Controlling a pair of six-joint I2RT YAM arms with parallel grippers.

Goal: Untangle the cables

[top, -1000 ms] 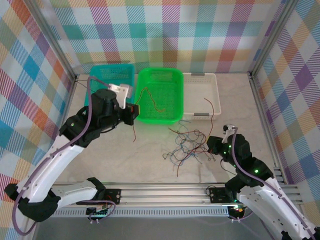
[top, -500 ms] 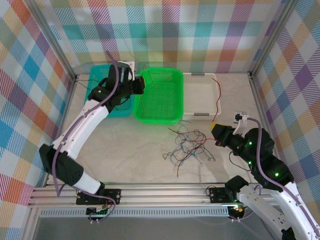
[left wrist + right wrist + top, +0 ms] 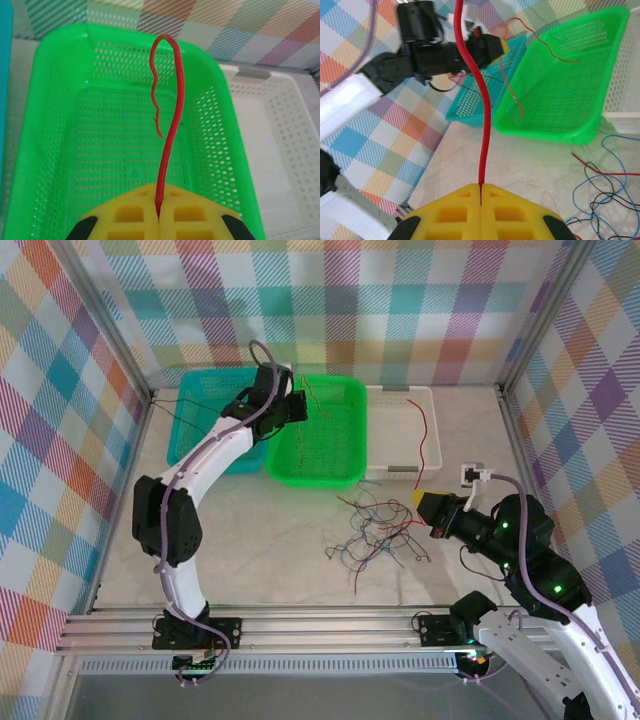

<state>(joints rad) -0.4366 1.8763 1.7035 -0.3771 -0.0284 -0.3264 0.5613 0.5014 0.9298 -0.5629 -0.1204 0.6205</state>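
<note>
The mesh bottom of the green basket is open below my left gripper and the reddish-orange wire. I will lower my left gripper toward the bottom of the basket next and let go of the reddish-orange wire [image 3: 167, 140].
The cables [image 3: 375, 530] lie as a loose tangle of thin red, blue, black and green wires on the table in front of the green basket [image 3: 352, 390]; part of the tangle [image 3: 610, 187] shows in the right wrist view. My left gripper [image 3: 302, 407] hangs over the green basket's [image 3: 45, 115] far left corner, shut on a reddish-orange wire [image 3: 167, 140] that curls over the basket. My right gripper [image 3: 420, 503], at the tangle's right side, is shut on a red wire [image 3: 482, 125] that rises from its jaws [image 3: 436, 455].
A teal basket [image 3: 205, 430] stands left of the green one and a white tray [image 3: 400, 455] to its right. Checked walls and metal posts close in the table on three sides. A rail [image 3: 320, 625] runs along the near edge.
My left arm has swung from the near edge of the teal and green baskets back and down to the green basket with its wire. My right gripper has lifted and shifted back, drawing the red wire up from the tangle.
</note>
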